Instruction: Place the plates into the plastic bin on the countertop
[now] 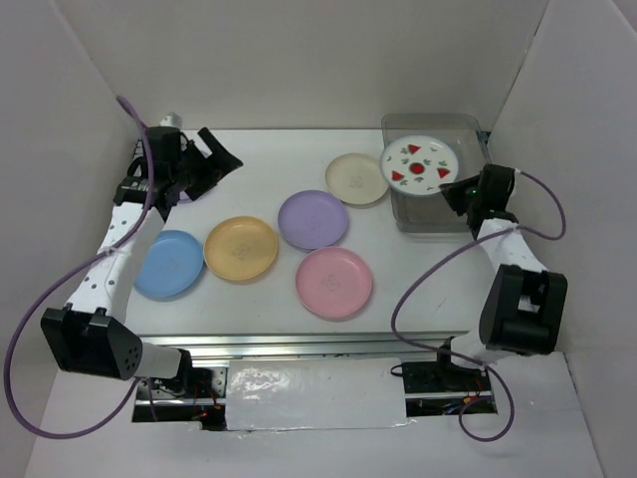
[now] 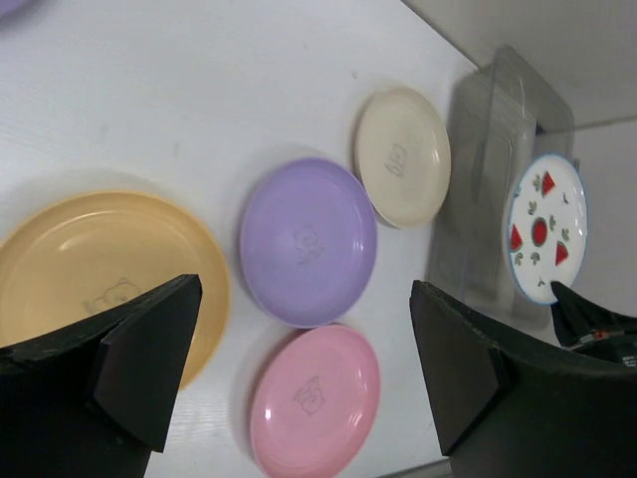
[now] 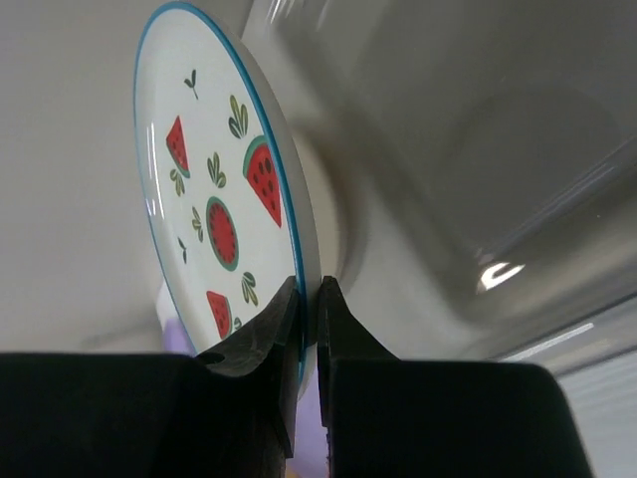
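I will next lower my right gripper straight into the translucent grey bin and let go of the white plate's near rim there. The white plate still hangs above the bin's bottom.
My right gripper (image 1: 450, 189) is shut on the rim of the white plate with red fruit pictures (image 1: 419, 164) and holds it tilted over the translucent grey bin (image 1: 438, 221) at the back right. The right wrist view shows the fingers (image 3: 271, 329) pinching that plate's edge (image 3: 214, 199), with the bin (image 3: 478, 149) behind it. On the countertop (image 1: 269, 149) lie a cream plate (image 1: 356, 178), lilac plate (image 1: 313, 219), yellow-orange plate (image 1: 241, 248), blue plate (image 1: 167, 263) and pink plate (image 1: 334, 282). My left gripper (image 1: 224, 149) is open and empty at the back left.
White walls enclose the countertop on three sides. A metal rail (image 1: 299, 344) runs along the near edge. The left wrist view shows the lilac (image 2: 307, 242), pink (image 2: 317, 398), cream (image 2: 402, 155) and yellow-orange (image 2: 90, 264) plates, and a lilac sliver (image 2: 10, 5) at the top left corner.
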